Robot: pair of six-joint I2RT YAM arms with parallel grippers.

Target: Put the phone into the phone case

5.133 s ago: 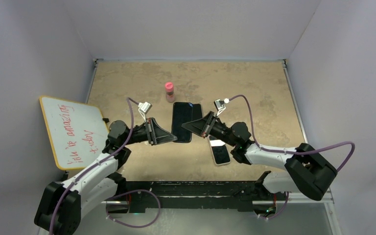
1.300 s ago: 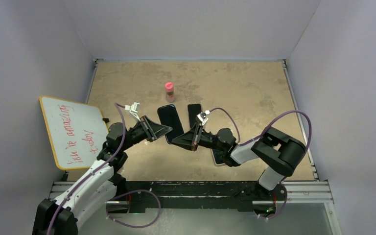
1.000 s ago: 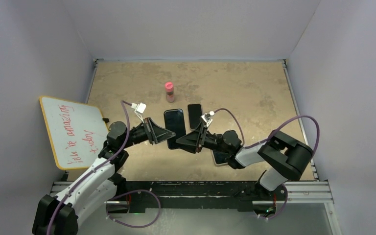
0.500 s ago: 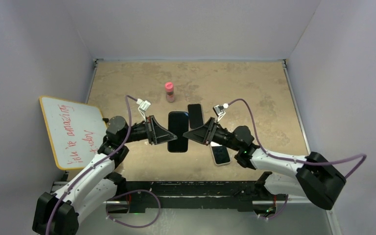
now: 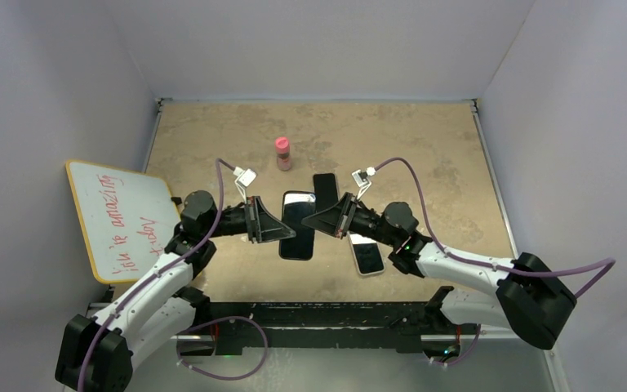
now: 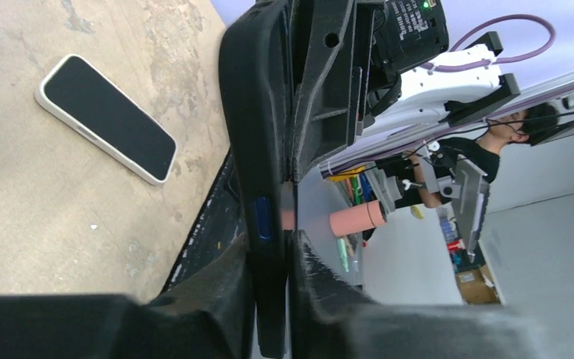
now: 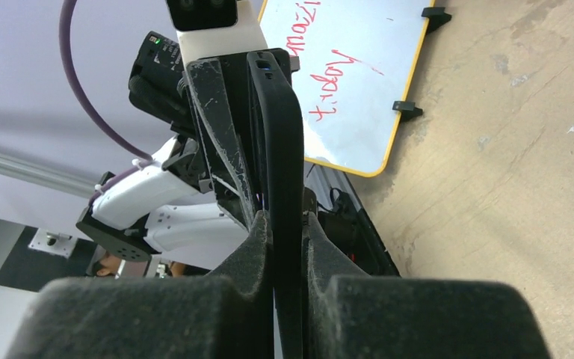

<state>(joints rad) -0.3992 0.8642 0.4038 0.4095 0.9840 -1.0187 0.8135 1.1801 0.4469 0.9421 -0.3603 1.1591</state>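
My right gripper needs to bring the black phone (image 5: 298,237) down toward the bare tabletop and let go of it there, as that spot is below the gripper and slightly to its left in the top view.
A black phone with a blue side button hangs flat, screen up, above the table's middle, held from both sides. My left gripper (image 5: 282,231) is shut on its left edge, and my right gripper (image 5: 315,222) is shut on its right edge. In the left wrist view the black phone runs upward from my left gripper (image 6: 273,247). The right wrist view shows the black phone pinched in my right gripper (image 7: 286,224). Another dark phone (image 5: 325,189) lies flat on the table just behind the held black phone.
A phone with a white rim (image 5: 367,255) (image 6: 105,118) lies face up under my right arm. A small pink bottle (image 5: 282,153) stands behind the held black phone. A whiteboard (image 5: 122,216) (image 7: 351,75) with red writing leans at the left edge.
My right gripper has closed on the held black phone's right edge; it stood open beside it before. My right gripper and the held black phone have shifted slightly toward the near edge.
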